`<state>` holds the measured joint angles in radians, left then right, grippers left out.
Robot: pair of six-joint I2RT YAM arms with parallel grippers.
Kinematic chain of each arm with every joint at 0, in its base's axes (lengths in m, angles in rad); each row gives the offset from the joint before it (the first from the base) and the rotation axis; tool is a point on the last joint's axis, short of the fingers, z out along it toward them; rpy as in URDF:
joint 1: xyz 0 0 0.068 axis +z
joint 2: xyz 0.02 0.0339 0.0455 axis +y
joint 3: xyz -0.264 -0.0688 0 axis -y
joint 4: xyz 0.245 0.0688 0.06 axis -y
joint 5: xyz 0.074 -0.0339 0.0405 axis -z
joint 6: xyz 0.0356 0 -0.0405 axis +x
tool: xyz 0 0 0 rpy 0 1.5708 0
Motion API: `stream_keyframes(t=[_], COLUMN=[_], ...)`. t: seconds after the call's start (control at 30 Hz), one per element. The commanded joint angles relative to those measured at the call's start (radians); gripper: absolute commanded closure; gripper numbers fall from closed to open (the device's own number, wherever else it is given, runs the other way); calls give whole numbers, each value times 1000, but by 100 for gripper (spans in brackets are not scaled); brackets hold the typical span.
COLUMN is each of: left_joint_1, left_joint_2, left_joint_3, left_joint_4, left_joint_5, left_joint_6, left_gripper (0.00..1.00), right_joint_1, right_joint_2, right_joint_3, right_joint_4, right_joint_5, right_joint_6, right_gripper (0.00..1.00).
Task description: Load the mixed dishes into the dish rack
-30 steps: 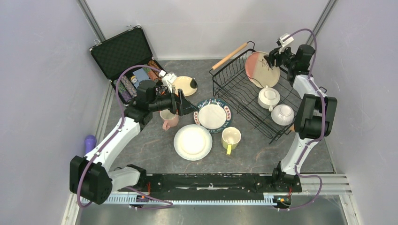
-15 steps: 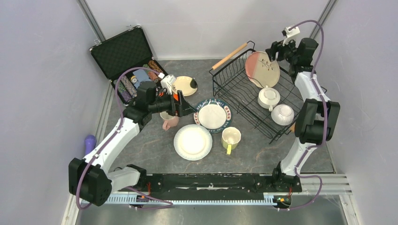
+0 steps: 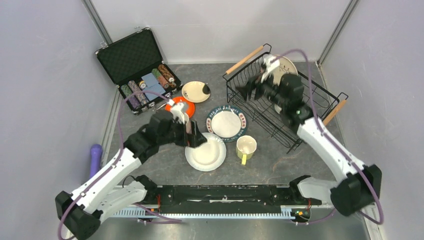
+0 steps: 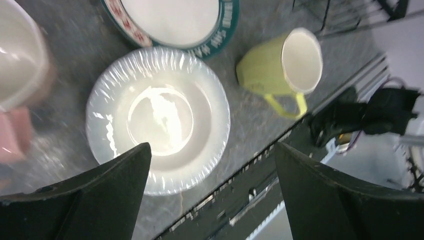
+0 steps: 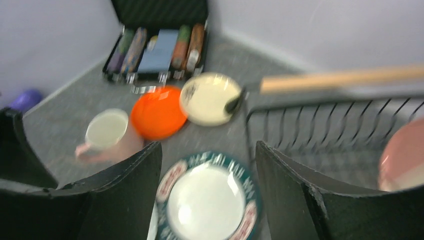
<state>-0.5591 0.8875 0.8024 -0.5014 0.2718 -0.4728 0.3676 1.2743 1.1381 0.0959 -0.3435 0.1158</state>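
Observation:
The open left gripper moves down and back toward my base onto the white plate's rim [image 3: 188,154] [image 4: 100,150] opposite the yellow-green mug next, since that side is clear.
In the top view my left gripper [image 3: 195,136] hangs open over the left rim of the white plate [image 3: 205,151]; the left wrist view shows that plate [image 4: 158,112] between the spread fingers. The yellow-green mug [image 3: 246,147] lies beside it, and the teal-rimmed plate [image 3: 226,122] lies just beyond. The pink mug [image 4: 17,75] is a blur at the left. My right gripper [image 3: 248,90] is open and empty over the left end of the dish rack [image 3: 320,95], looking down on the teal-rimmed plate [image 5: 207,200]. The pink-cream plate [image 3: 287,64] stands in the rack. The orange plate [image 3: 179,106] and the spotted cream plate [image 3: 195,91] lie on the table.
An open black case [image 3: 131,55] with poker chips sits at the far left corner. A purple object [image 3: 95,154] lies by the left wall. The rack's wooden handles [image 3: 244,60] stick out at its ends. My right arm hides much of the rack's inside.
My right arm swung from the rack's far right corner to its left end, leaving the pink-cream plate standing in the rack. My left gripper moved nearer, from over the pink mug to the white plate.

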Motion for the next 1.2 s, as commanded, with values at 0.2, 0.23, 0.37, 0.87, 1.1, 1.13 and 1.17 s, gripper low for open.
stream_keyframes(t=[0.2, 0.23, 0.37, 0.87, 1.1, 1.13, 1.17], left_joint_1=[-212, -213, -214, -214, -214, -214, -214], left_joint_2=[-129, -153, -184, -109, -28, -40, -64], left_joint_3=[-210, -232, -287, -556, -579, -575, -570], left_joint_4=[-97, -100, -106, 238, 341, 330, 314], left_joint_5=[-450, -471, -489, -455, -456, -466, -474], left_joint_6=[-375, -400, -495, -743, -770, -758, -745], left_gripper=[4, 5, 6, 20, 65, 78, 84], right_joint_1=[208, 214, 222, 221, 221, 222, 222], right_joint_2=[-265, -280, -343, -388, -387, -386, -385], right_joint_3=[-289, -306, -363, -398, -399, -399, -397], right_joint_4=[-284, -293, -281, -243, -233, -233, -233], right_joint_5=[189, 175, 173, 143, 126, 121, 115], right_joint_6=[115, 116, 123, 124, 141, 142, 142], right_gripper=[24, 23, 23, 22, 22, 22, 22])
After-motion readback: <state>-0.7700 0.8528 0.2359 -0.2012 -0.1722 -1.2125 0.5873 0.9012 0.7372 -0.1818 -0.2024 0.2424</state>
